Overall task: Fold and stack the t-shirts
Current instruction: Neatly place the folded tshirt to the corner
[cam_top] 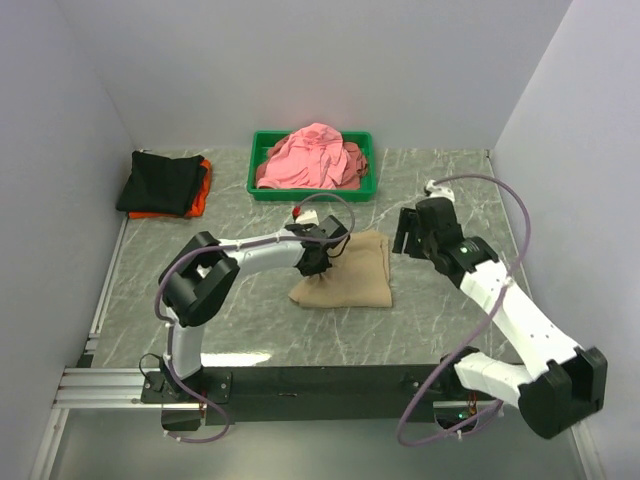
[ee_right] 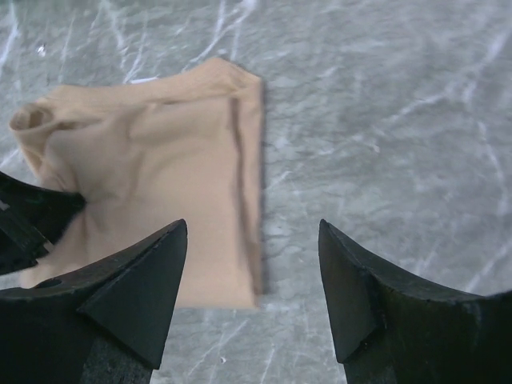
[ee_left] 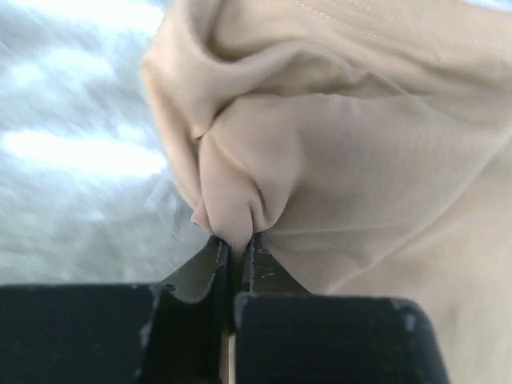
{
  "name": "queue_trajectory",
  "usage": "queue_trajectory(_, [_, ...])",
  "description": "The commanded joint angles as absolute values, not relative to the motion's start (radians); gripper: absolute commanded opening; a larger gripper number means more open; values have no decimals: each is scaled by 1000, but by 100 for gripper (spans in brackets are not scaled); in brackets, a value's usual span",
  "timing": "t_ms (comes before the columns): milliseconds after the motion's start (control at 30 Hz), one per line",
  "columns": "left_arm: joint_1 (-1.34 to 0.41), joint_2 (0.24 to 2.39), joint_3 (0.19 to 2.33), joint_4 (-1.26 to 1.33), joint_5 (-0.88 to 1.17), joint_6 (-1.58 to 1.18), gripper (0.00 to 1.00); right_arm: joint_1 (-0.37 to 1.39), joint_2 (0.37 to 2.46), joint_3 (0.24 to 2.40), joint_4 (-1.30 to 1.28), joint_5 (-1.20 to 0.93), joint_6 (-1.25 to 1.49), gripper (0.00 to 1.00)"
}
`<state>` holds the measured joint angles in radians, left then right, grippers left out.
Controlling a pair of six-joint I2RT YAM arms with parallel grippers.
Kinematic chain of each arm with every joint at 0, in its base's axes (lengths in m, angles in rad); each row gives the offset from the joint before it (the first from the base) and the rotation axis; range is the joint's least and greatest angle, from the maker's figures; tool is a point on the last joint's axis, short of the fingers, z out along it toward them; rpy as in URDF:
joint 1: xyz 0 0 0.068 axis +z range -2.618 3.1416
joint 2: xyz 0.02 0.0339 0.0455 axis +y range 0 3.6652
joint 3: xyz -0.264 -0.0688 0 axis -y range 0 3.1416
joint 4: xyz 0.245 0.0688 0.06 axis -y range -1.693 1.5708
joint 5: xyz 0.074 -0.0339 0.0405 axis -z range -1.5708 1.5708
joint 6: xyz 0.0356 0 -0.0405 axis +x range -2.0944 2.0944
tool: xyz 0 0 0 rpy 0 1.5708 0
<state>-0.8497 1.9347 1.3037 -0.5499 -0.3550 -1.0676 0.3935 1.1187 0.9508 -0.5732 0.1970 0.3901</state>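
Observation:
I will next lift my left gripper and swing it over the black t-shirt [cam_top: 160, 181] to release, because the t-shirt lies outward of that gripper, to the left in the top view.
A tan t-shirt [cam_top: 352, 272], partly folded, lies in the middle of the table. My left gripper [cam_top: 318, 255] is shut on a bunched fold of the tan t-shirt [ee_left: 240, 192] at its left side and lifts that fold. My right gripper [cam_top: 410, 232] is open and empty, hovering just right of the shirt; its view shows the tan t-shirt [ee_right: 160, 184] lying flat with a folded right edge. Pink t-shirts [cam_top: 312, 157] are piled in the tray. A black t-shirt [cam_top: 160, 181] lies folded on an orange t-shirt [cam_top: 200, 196] at the back left.
A green plastic tray [cam_top: 262, 150] stands at the back centre. White walls close in the table on three sides. Grey marbled tabletop [cam_top: 440, 310] lies bare to the right of the tan shirt. Purple cables loop from both arms.

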Motion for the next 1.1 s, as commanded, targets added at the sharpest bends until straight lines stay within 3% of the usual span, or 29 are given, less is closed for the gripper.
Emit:
queue_trajectory(0, [-821,2010,1321,-762,-616,-1042,0,376,1013,917,-563,296,446,73])
queue_trajectory(133, [-787,1930,1338,-776,-753,-947,1,373,928,859,-534,330,459,74])
queue_trajectory(267, [-744,1850,1325,-738,-902,-766,1,368,887,844,-542,405,502,81])
queue_trajectory(533, [-565,1758,1226,-490,-983,-393,1,353,844,819,-528,434,509,85])
queue_trajectory(833, [-372,1623,1195,-82,-825,59,0,341,813,802,-511,445,506,85])
queue_trajectory(1067, [-278,1696,1327,-55,-764,176,1,337,802,798,-514,465,505,84])
